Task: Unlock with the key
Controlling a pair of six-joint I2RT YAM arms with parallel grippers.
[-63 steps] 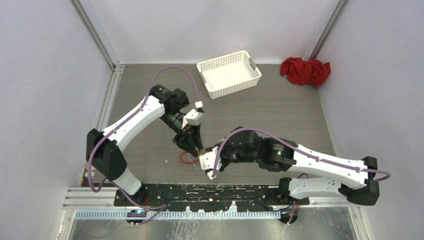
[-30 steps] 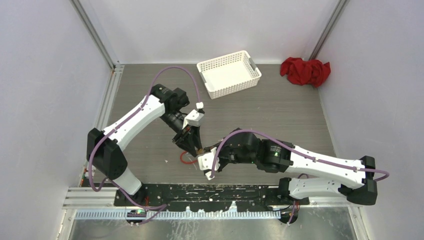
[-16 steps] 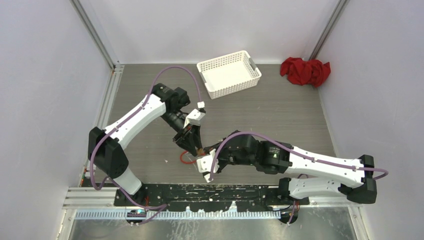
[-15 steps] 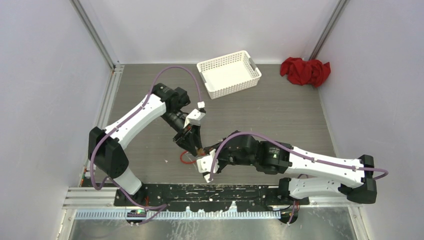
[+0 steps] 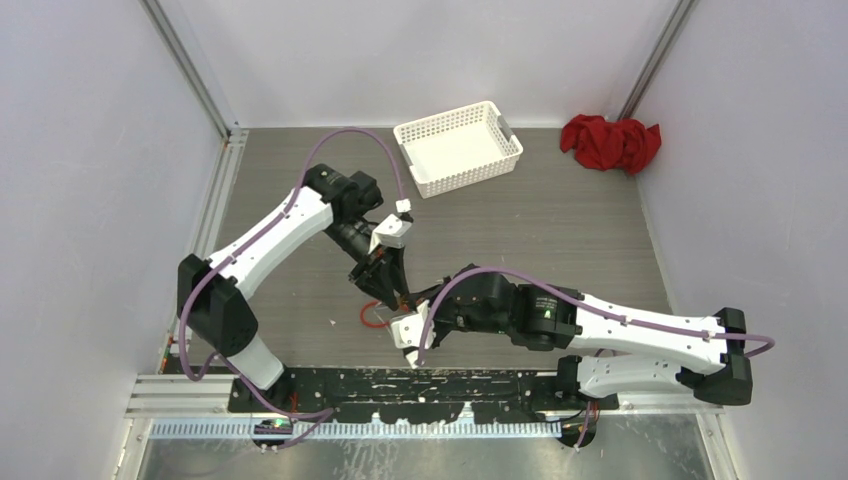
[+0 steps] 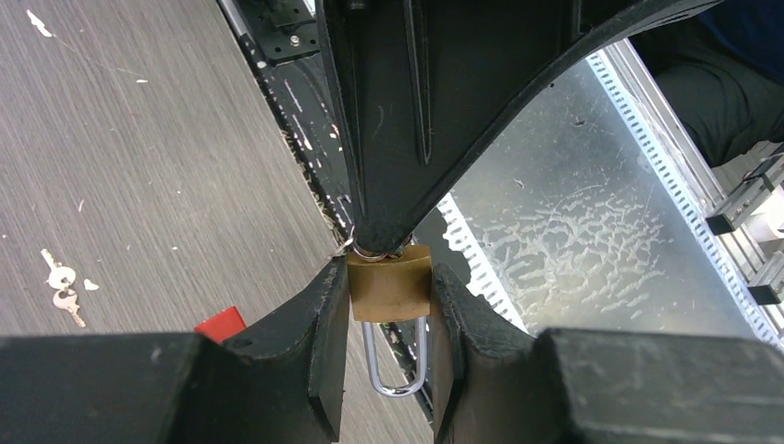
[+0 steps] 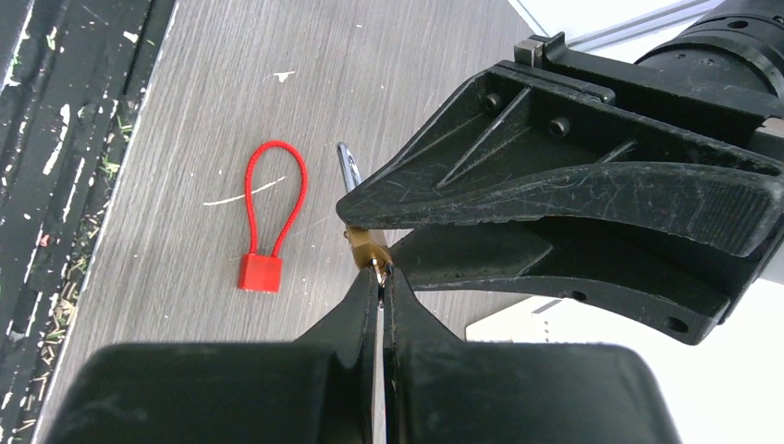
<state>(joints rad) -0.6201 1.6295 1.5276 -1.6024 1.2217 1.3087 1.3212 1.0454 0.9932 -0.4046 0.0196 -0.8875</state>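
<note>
The part of the tabletop between the cable lock and the basket has free room beside the loose keys. My left gripper needs to move outward and down to it to release the padlock there.
My left gripper [image 6: 389, 305] is shut on a small brass padlock [image 6: 389, 283], its silver shackle [image 6: 396, 356] pointing back between the fingers. My right gripper [image 7: 380, 280] is shut on the key [image 7: 379, 271], whose blade is in the padlock's keyway [image 7: 366, 243]. In the left wrist view the right gripper's black fingers [image 6: 407, 120] hold the key at the padlock's keyway end. From above, both grippers meet above the table near its front [image 5: 397, 298]. The key's blade is hidden inside the padlock.
A red cable lock [image 7: 268, 217] lies on the grey table below the grippers; it also shows from above [image 5: 372, 316]. Small spare keys [image 6: 61, 285] lie on the table. A white basket [image 5: 458, 146] and a red cloth [image 5: 610, 141] sit at the back.
The right arm has stretched a little further left and lower, its wrist turning at the padlock. The left gripper has kept hold of the padlock, almost still.
</note>
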